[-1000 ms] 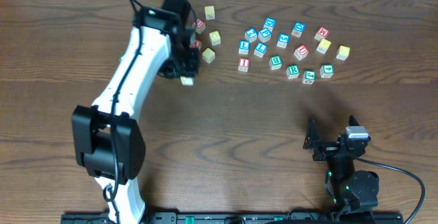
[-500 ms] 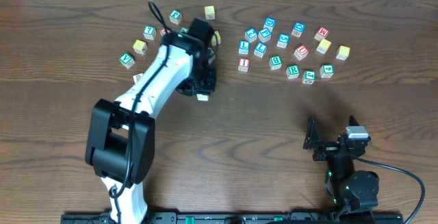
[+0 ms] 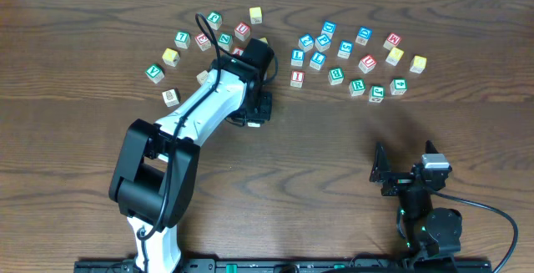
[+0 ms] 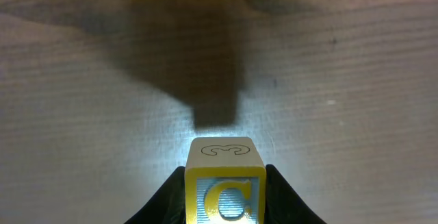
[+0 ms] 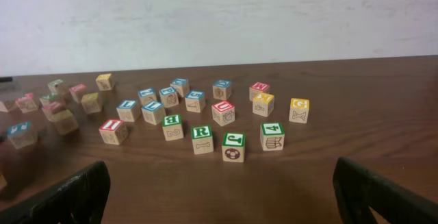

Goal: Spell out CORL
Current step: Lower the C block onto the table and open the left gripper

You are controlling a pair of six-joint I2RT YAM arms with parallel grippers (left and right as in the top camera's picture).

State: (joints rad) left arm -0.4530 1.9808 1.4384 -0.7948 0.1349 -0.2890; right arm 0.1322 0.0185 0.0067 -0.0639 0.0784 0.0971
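Note:
Next, my left gripper will lower until the yellow-edged cube rests on the bare wood below and release it there, because its shadow lies apart from it.
My left gripper point(image 3: 256, 116) is shut on a yellow-edged cube with a yellow C point(image 4: 224, 183) on a blue-hatched face. It holds the cube just above bare wood, in front of the gap between two cube clusters. Its black fingers point(image 4: 171, 198) press the cube's two sides. The green R cube point(image 3: 357, 86) stands in the right cluster and also shows in the right wrist view point(image 5: 201, 139). A blue L cube point(image 3: 317, 59) stands further back. Two yellow-topped cubes point(image 3: 395, 55) lie at the far right; I cannot read their letters. My right gripper point(image 3: 384, 173) is open and empty, raised well above the table at the front right.
A left cluster of several cubes point(image 3: 179, 39) lies behind my left arm. The right cluster point(image 3: 346, 52) holds blue, green and red-lettered cubes, among them a red I point(image 3: 296, 78). A lone pale cube point(image 3: 255, 14) sits at the back. Brown wood point(image 3: 334, 148) spreads in front.
My left arm has swung to the right and slightly forward with the C cube in its grip, uncovering the left cluster. The right arm has not moved.

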